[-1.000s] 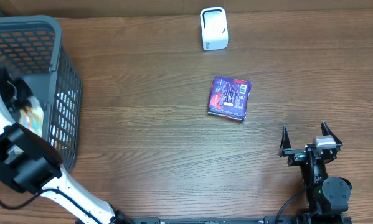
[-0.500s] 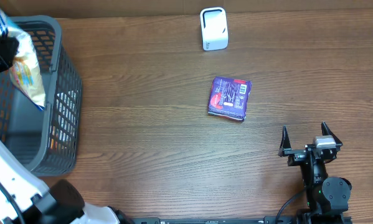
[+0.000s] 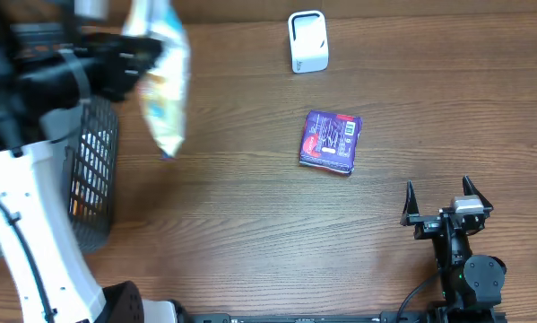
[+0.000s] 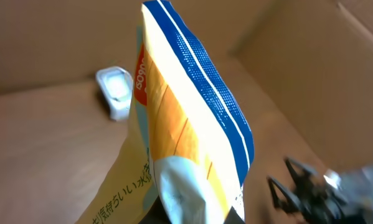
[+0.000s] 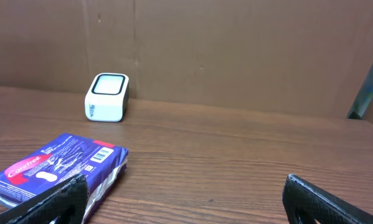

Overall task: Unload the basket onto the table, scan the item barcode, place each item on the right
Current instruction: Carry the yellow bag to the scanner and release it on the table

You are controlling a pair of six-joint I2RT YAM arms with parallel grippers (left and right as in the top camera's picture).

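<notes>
I next carry the bag (image 3: 160, 81) over, down and release it, as clear tabletop (image 3: 264, 156) beside the purple pack is below my left gripper, to its right in the overhead view.
A yellow, white and blue snack bag (image 3: 160, 81) hangs in the air at the upper left, just right of the basket, with my left gripper (image 3: 129, 56) shut on its top end. In the left wrist view the bag (image 4: 192, 124) fills the middle and hides the fingers. The white barcode scanner (image 3: 307, 40) stands at the back centre, well right of the bag, and shows as the scanner (image 4: 114, 90) beyond it. My right gripper (image 3: 440, 193) rests open and empty at the front right, its fingers (image 5: 55, 202) wide apart.
A dark mesh basket (image 3: 93, 152) stands at the left edge under my left arm. A purple pack (image 3: 331, 141) lies flat mid-table, its label up, just ahead and left of the right gripper as the pack (image 5: 58, 168). A cardboard wall backs the table.
My left arm has lifted the snack bag out of the basket and swung it rightward over the table's left side. The right arm and purple pack have not moved.
</notes>
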